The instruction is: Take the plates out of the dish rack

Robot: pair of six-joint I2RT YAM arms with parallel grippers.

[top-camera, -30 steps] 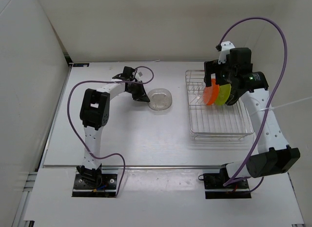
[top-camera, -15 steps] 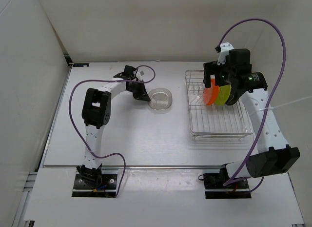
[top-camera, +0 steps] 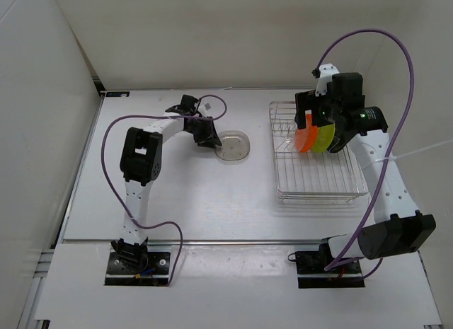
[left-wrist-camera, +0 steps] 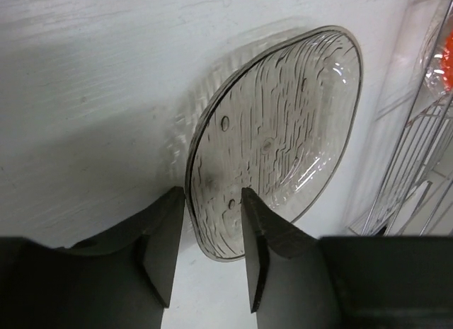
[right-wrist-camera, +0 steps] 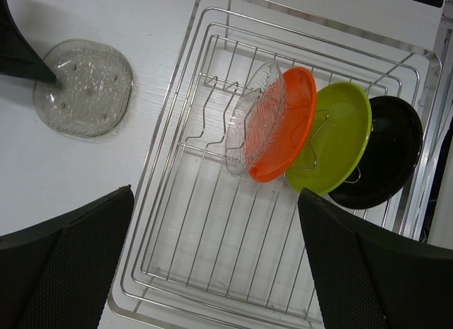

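Note:
The clear plate ends the row with empty prongs beside it, so the right gripper moves down next onto its upper rim point(right-wrist-camera: 271, 140), below the open fingers.
A clear plate point(top-camera: 234, 146) point(left-wrist-camera: 279, 134) lies flat on the white table, left of the dish rack point(top-camera: 315, 182) point(right-wrist-camera: 212, 272). My left gripper point(top-camera: 210, 139) point(left-wrist-camera: 211, 194) is open and straddles the plate's near rim, with a gap at each finger. In the rack stand another clear plate point(right-wrist-camera: 258, 117), an orange one point(right-wrist-camera: 287, 124) point(top-camera: 306, 136), a yellow-green one point(right-wrist-camera: 333, 138) point(top-camera: 324, 139) and a black one point(right-wrist-camera: 379, 156), all tilted between the prongs. High over the rack hangs my right gripper point(right-wrist-camera: 216, 194) point(top-camera: 308, 115), open and holding nothing.
White walls close the table at the back and left. A purple cable point(top-camera: 212, 106) loops near the left wrist; another arcs above the right arm.
The left jaws have parted from shut. The clear plate, held tilted before, now rests flat on the table. The right arm has barely moved.

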